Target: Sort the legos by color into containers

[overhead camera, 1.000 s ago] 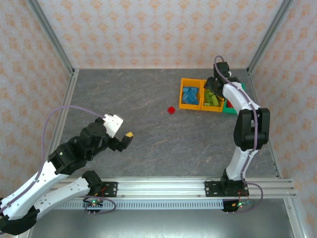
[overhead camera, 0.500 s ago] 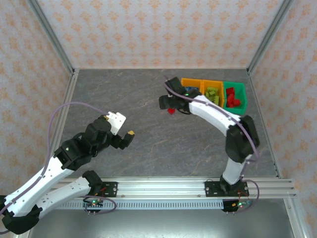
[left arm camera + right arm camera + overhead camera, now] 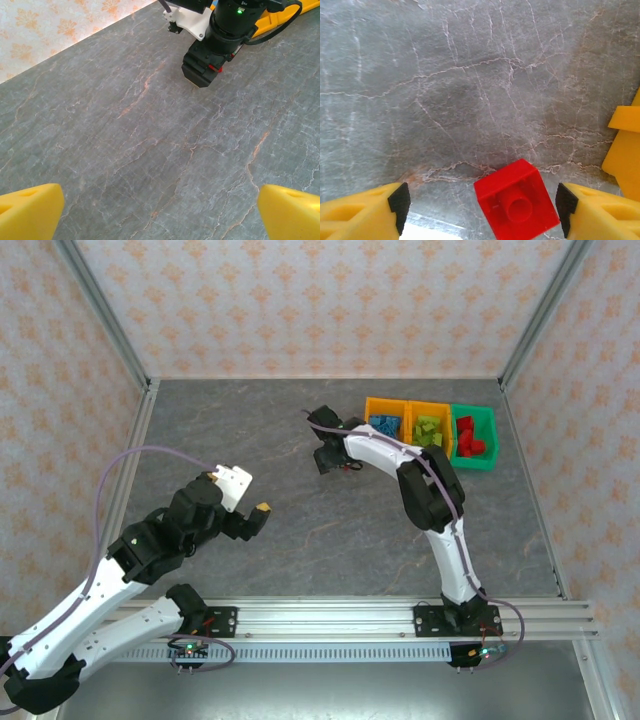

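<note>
My right gripper lowers and shifts toward the orange bins next to close around the red lego's sides, since the lego lies nearer the finger beside the bin.
A lone red lego (image 3: 516, 202) lies on the grey table, its hollow side with a round tube facing the right wrist camera. My right gripper (image 3: 482, 210) hangs low over it, open, one finger on each side and a gap to each pad. From above, the right gripper (image 3: 330, 455) sits just left of the containers: an orange bin (image 3: 368, 426) of blue legos (image 3: 385, 426), an orange bin (image 3: 430, 405) of green legos (image 3: 430, 432), and a green bin (image 3: 490, 436) of red legos (image 3: 470, 436). My left gripper (image 3: 252, 522) hovers open and empty at mid-left.
The left wrist view looks across bare grey table (image 3: 150, 140) to the right gripper (image 3: 202, 75), with a red sliver of lego (image 3: 216, 68) under it. An orange bin corner (image 3: 625, 150) stands close to the right finger. Metal frame posts and patterned walls enclose the table.
The right arm swung from above the bins leftward and down over the red lego, and its jaws spread wider. The left arm barely shifted.
</note>
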Controlling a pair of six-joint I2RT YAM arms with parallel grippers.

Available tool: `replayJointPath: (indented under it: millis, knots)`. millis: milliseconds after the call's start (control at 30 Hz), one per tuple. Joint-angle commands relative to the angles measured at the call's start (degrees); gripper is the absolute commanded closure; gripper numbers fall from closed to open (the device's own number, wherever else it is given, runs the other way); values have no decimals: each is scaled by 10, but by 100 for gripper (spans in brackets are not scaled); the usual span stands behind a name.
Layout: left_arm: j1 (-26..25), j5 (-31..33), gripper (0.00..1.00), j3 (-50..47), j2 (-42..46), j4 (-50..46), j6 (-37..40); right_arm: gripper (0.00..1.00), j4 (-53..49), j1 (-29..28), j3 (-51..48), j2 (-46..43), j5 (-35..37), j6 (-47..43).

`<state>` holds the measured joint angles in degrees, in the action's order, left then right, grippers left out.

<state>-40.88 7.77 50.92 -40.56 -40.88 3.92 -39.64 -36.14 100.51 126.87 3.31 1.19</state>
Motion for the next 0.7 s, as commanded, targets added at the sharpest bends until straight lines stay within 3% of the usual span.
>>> replayJointPath:
  millis: [0,167,500,667]
  knots:
    - [3,3,0,2,-2,3,-10,21,-19,12,8,3,3,-5]
    - [5,2,0,3,-1,4,-10,32,-13,30,-13,5,-74,11]
    - [7,-2,0,4,1,-2,-9,62,8,30,-73,-48,-104,41]
    - [7,-13,0,4,4,-1,-6,75,62,30,-151,-129,-109,72]
